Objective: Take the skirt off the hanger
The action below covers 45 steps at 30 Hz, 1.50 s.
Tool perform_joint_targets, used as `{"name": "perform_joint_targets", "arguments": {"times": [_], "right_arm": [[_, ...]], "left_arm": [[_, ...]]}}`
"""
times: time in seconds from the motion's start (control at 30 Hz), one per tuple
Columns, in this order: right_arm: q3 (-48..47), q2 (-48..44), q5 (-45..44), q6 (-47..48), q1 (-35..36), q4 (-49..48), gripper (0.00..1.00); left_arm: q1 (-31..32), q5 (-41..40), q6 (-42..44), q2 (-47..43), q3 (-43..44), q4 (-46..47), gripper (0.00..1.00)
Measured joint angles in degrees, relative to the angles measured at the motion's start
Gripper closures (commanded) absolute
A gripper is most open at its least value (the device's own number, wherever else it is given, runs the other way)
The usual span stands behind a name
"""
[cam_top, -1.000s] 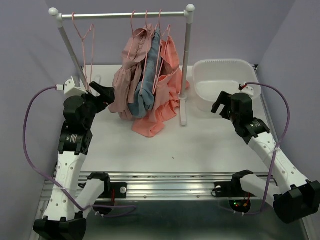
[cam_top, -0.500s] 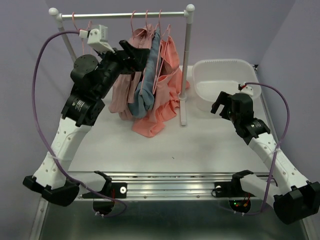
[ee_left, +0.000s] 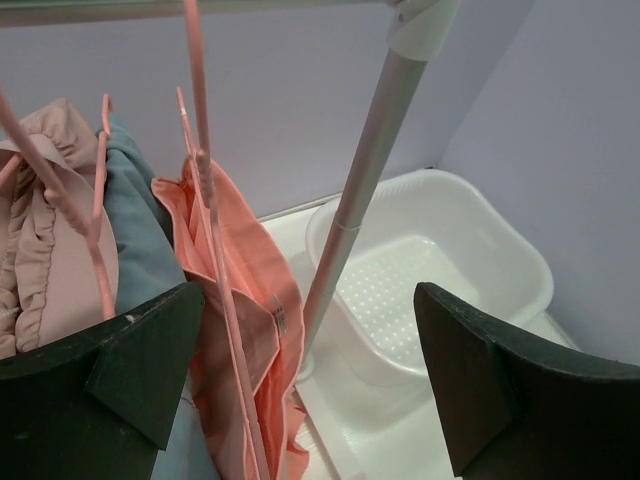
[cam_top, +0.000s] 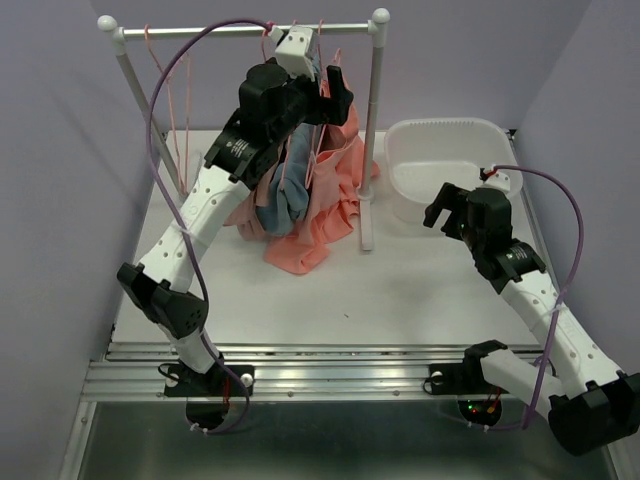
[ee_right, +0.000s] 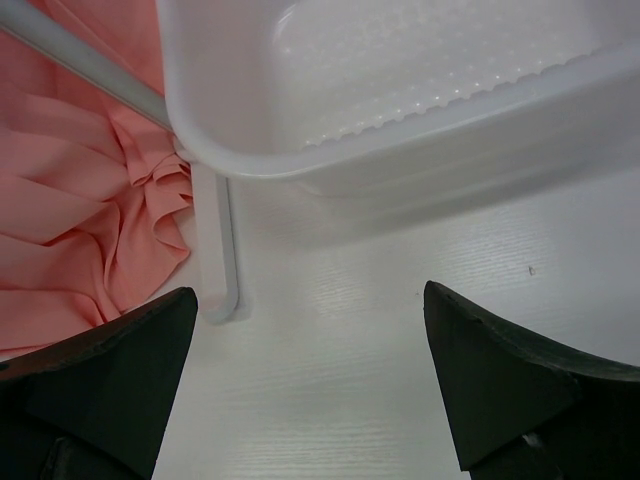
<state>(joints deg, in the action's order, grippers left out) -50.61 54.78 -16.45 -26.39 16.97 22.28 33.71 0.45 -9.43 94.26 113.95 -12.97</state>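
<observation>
My left gripper should turn toward the pink hanger by the salmon garment [ee_left: 250, 290] and ease outward to center the hanger's thin upright stem, since it's nearer one finger.
Three garments hang on pink hangers from the white rail [cam_top: 230, 30]: a dusty pink ruffled one [cam_top: 250, 170], a blue-grey one [cam_top: 290, 195] and a salmon one [cam_top: 340, 185] that trails onto the table. My left gripper [cam_top: 335, 98] is open, high up at the top of the salmon garment. In the left wrist view the left gripper [ee_left: 310, 390] has wide jaws. The salmon garment [ee_left: 250, 290], its pink hanger [ee_left: 205, 200] and the rack pole [ee_left: 365, 190] show between them, none of them gripped. My right gripper [cam_top: 445, 207] is open and empty beside the basket.
A white basket [cam_top: 445, 124] stands at the back right; its rim shows in the right wrist view [ee_right: 300, 150] beside the rack's foot [ee_right: 215, 250]. The rack's right pole [cam_top: 372, 130] stands between garments and basket. An empty pink hanger [cam_top: 165, 80] hangs at the rail's left end.
My left arm rose from the table's left side and swung up and right to the rail, ending by the salmon garment. The right arm has barely moved.
</observation>
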Motion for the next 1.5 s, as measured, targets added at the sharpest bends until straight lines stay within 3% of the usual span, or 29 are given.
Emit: {"name": "perform_joint_targets", "arguments": {"times": [0.27, 0.43, 0.47, 0.5, 0.57, 0.77, 0.87, 0.97, 1.0, 1.5], "right_arm": [[0.0, 0.0, 0.02, 0.5, 0.0, 0.0, 0.0], [0.0, 0.0, 0.37, 0.83, 0.0, 0.0, 0.0], [0.0, 0.0, 0.37, 0.92, 0.0, 0.0, 0.0], [0.0, 0.0, 0.37, 0.96, 0.0, 0.0, 0.0], [0.0, 0.0, 0.37, 1.09, 0.0, 0.0, 0.0], [0.0, 0.0, 0.37, 1.14, 0.0, 0.0, 0.0], [0.0, 0.0, 0.39, 1.14, 0.0, 0.0, 0.0], [0.0, 0.0, 0.39, 1.16, 0.0, 0.0, 0.0], [0.0, 0.0, 0.39, 1.18, 0.0, 0.0, 0.0], [0.0, -1.88, 0.85, 1.62, 0.0, 0.02, 0.0]], "left_arm": [[0.07, -3.89, 2.56, 6.01, 4.44, -1.66, 0.02], [0.07, -6.93, 3.65, 8.37, 7.17, -2.08, 0.27], [0.07, -7.52, 3.67, 9.05, 8.13, -2.32, 0.41], [0.07, -7.98, 3.98, 9.68, 8.9, -2.45, 0.46], [0.07, -8.5, 4.37, 10.67, 9.97, -2.56, 0.52], [0.07, -9.49, 5.14, 11.43, 9.99, -2.73, 0.54], [0.07, -10.43, 5.62, 11.72, 9.99, -2.71, 0.65], [0.07, -11.04, 6.27, 11.98, 10.19, -2.75, 0.86], [0.07, -11.32, 6.25, 12.15, 10.34, -2.69, 1.0], [1.86, -15.02, 8.59, 12.72, 10.71, -1.38, 1.0]]}}
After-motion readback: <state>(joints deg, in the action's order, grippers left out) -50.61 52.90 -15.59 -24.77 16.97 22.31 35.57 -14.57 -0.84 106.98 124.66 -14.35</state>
